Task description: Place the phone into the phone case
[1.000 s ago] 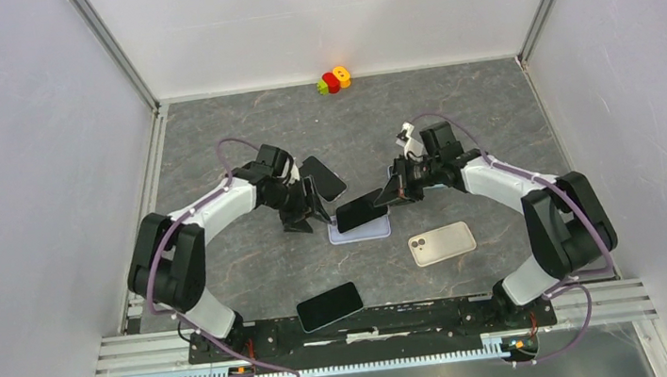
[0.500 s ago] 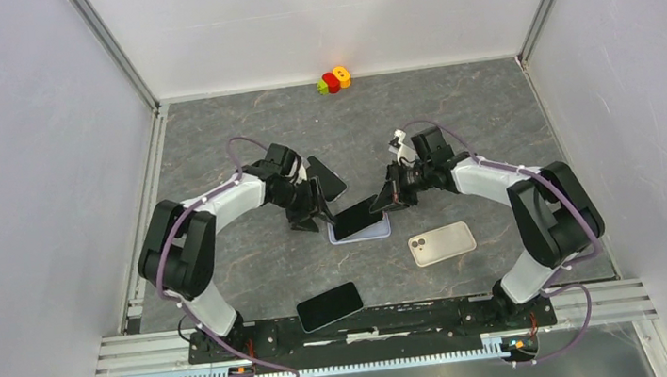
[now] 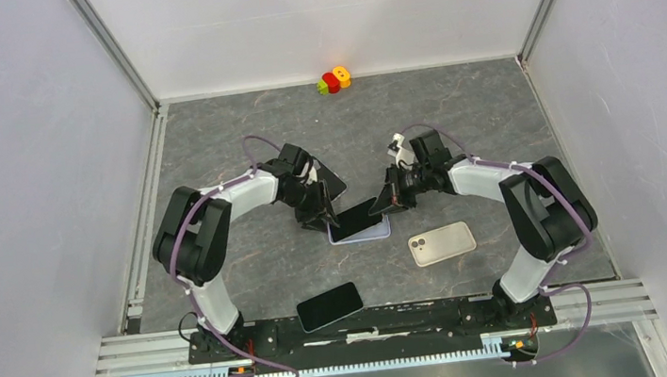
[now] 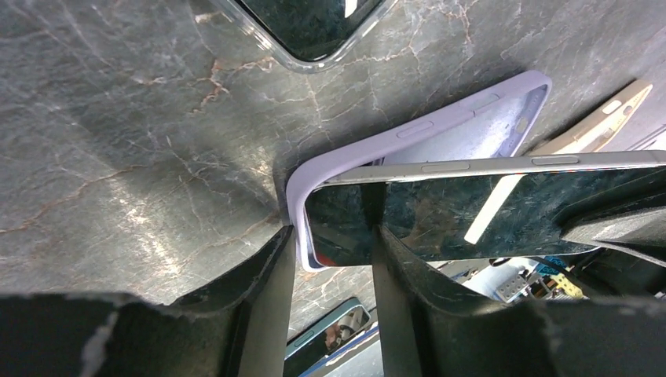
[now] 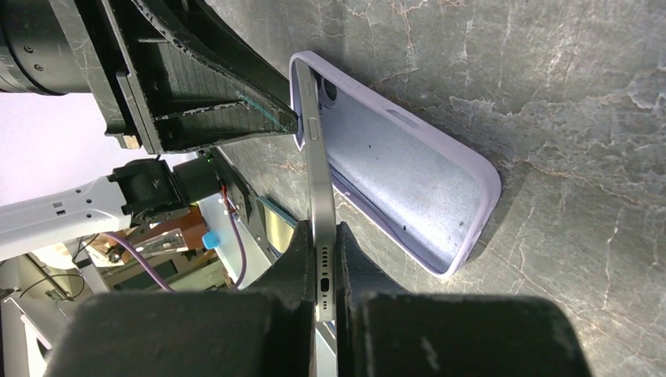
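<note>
Next, my right gripper goes down toward the phone's tucked end (image 3: pixel 335 230) (image 5: pixel 305 81) and then opens. The phone's charging-port end still sits above the case with the other end tucked in.
A lilac phone case (image 3: pixel 362 234) lies open side up at the table's middle. The dark phone (image 3: pixel 357 214) slants over it, with its far end tucked into the case's left end (image 4: pixel 440 133). My right gripper (image 3: pixel 394 197) is shut on the phone's charging-port end (image 5: pixel 318 181), its fingers flat on both faces (image 5: pixel 323 233). My left gripper (image 3: pixel 321 211) stands open astride the case's left end. In the left wrist view (image 4: pixel 331 232), one finger is against the case's outer corner and the other rests over the phone's screen (image 4: pixel 487 200).
A phone in a clear case (image 3: pixel 324 176) lies just behind my left gripper. A beige phone back (image 3: pixel 442 243) sits to the right front, and a dark phone (image 3: pixel 329 306) lies near the arm bases. A small coloured toy (image 3: pixel 333 79) rests by the back wall.
My left gripper has slid right up to the case's left end and its jaws have narrowed. My right gripper has moved left, lowering the phone's far end into the case.
</note>
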### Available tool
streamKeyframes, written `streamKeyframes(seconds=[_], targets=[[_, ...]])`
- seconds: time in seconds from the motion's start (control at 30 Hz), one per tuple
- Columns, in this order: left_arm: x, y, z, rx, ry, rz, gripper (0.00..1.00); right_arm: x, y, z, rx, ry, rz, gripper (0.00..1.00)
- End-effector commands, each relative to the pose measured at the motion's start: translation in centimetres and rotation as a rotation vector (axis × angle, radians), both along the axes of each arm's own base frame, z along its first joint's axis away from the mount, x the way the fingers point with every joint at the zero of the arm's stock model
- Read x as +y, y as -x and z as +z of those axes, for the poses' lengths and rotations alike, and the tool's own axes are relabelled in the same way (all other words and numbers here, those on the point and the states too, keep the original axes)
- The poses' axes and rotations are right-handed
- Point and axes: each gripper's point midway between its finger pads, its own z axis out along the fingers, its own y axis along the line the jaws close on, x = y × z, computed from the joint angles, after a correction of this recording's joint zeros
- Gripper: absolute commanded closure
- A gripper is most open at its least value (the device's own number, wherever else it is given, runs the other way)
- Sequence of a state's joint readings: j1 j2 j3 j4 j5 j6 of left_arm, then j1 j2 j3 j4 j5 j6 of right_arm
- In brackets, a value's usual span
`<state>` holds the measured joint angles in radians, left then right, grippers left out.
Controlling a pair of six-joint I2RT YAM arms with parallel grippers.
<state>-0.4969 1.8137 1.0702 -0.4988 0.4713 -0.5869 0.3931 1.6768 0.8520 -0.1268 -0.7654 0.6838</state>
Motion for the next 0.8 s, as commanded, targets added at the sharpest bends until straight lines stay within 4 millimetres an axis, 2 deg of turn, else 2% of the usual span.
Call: streamKeyframes(seconds=[0.0, 0.2, 0.3, 0.47, 0.6, 0.67, 0.77], targets=[[-2.3, -1.1, 1.0, -0.033, 0.049, -0.005, 0.55, 0.3, 1.7, -3.3, 0.044, 0.08, 0.034, 1.0], [-3.3, -0.6, 1.2, -0.02, 0.068, 0.038, 0.55, 0.8, 3.3, -5.5, 0.091, 0.114, 0.105, 1.0], [-3.0, -0.7, 1.5, -0.037, 0.058, 0.044, 0.54, 0.6, 3.9, -6.4, 0.101, 0.136, 0.138, 1.0], [-1.4, -1.3, 2.5, -0.089, -0.049, 0.003, 0.51, -0.2, 4.4, -7.7, 0.104, 0.184, 0.169, 1.0], [0.4, -2.2, 4.2, -0.159, -0.152, -0.007, 0.5, -0.7, 4.6, -8.6, 0.097, 0.22, 0.188, 1.0], [1.6, -2.6, 4.9, -0.178, -0.221, 0.022, 0.54, -1.2, 4.4, -9.2, 0.081, 0.257, 0.201, 1.0], [1.4, -2.8, 5.9, -0.192, -0.212, 0.054, 0.58, -1.9, 4.3, -10.1, 0.071, 0.304, 0.215, 1.0]])
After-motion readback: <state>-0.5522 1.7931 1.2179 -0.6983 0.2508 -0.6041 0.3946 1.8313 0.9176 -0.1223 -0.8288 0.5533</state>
